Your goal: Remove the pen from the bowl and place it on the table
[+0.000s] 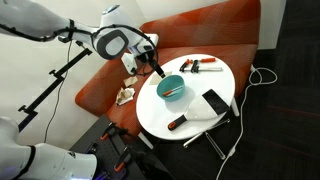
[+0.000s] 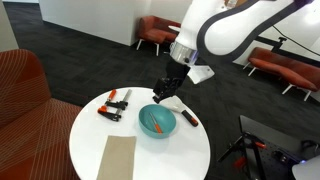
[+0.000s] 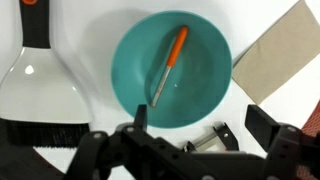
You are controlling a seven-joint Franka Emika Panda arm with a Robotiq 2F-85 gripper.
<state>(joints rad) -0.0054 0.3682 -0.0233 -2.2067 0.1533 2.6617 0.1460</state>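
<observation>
I need to move my gripper across the bowl's rim and down onto the pen's grey end (image 2: 154, 116) (image 3: 158, 92), because the pen is below my gripper, past that rim.
The teal bowl (image 1: 172, 96) (image 2: 146, 128) (image 3: 130, 60) stands near the middle of the round white table (image 1: 160, 120) (image 2: 95, 135). The pen (image 3: 171, 62), orange at one end and grey at the other, lies slanted inside the bowl and also shows in both exterior views (image 1: 172, 90) (image 2: 157, 125). My gripper (image 1: 154, 68) (image 2: 166, 92) (image 3: 200, 122) is open and empty. It hangs above the table beside the bowl's rim, apart from the pen.
Red-handled tools (image 1: 205, 67) (image 2: 113, 103) (image 3: 208, 137) lie by the bowl, under my jaws in the wrist view. A black-and-white brush (image 1: 178, 122) (image 2: 189, 117) (image 3: 35, 25) and a tan cardboard sheet (image 2: 118, 158) (image 3: 280, 60) also lie on the table. An orange-red bench (image 1: 100, 85) curves behind.
</observation>
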